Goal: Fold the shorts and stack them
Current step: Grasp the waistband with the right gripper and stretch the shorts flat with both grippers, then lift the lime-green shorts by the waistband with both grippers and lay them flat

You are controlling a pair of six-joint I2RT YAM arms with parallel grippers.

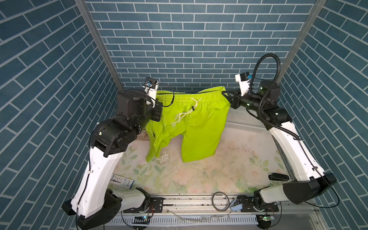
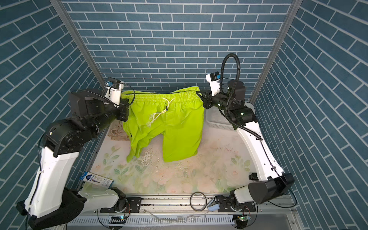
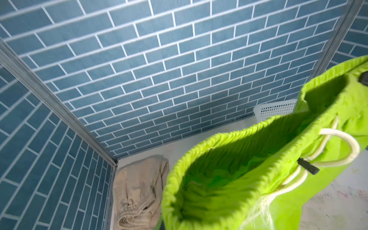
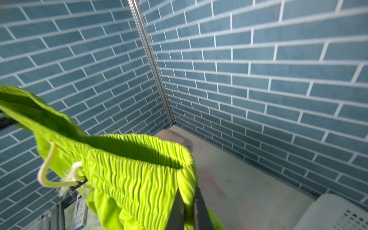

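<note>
My left gripper still holds the waistband end above the table. Next it should move down and outward to the bare tabletop beside the beige shorts and let go of the waistband end.
The lime-green shorts (image 1: 199, 123) (image 2: 175, 123) hang spread above the back of the table, white drawstring in front, leg hems brushing the floral cloth. My left gripper (image 1: 159, 99) (image 2: 125, 99) is shut on the left end of their gathered waistband (image 3: 239, 179); its fingers are out of the left wrist view. My right gripper (image 1: 224, 93) (image 2: 198, 93) (image 4: 186, 191) pinches the right end of the waistband (image 4: 129, 175) between its dark fingers (image 4: 201, 211). The beige shorts (image 3: 137, 189) (image 2: 117, 132) lie crumpled in the back left corner, mostly hidden behind my left arm in both top views.
A white perforated basket (image 2: 215, 119) (image 3: 274, 109) (image 4: 334, 215) stands at the back right under my right wrist. A blue-and-white carton (image 1: 122, 180) lies at the front left, a small black object (image 1: 278, 176) at the right edge, and a dark ring (image 1: 220, 201) on the front rail.
</note>
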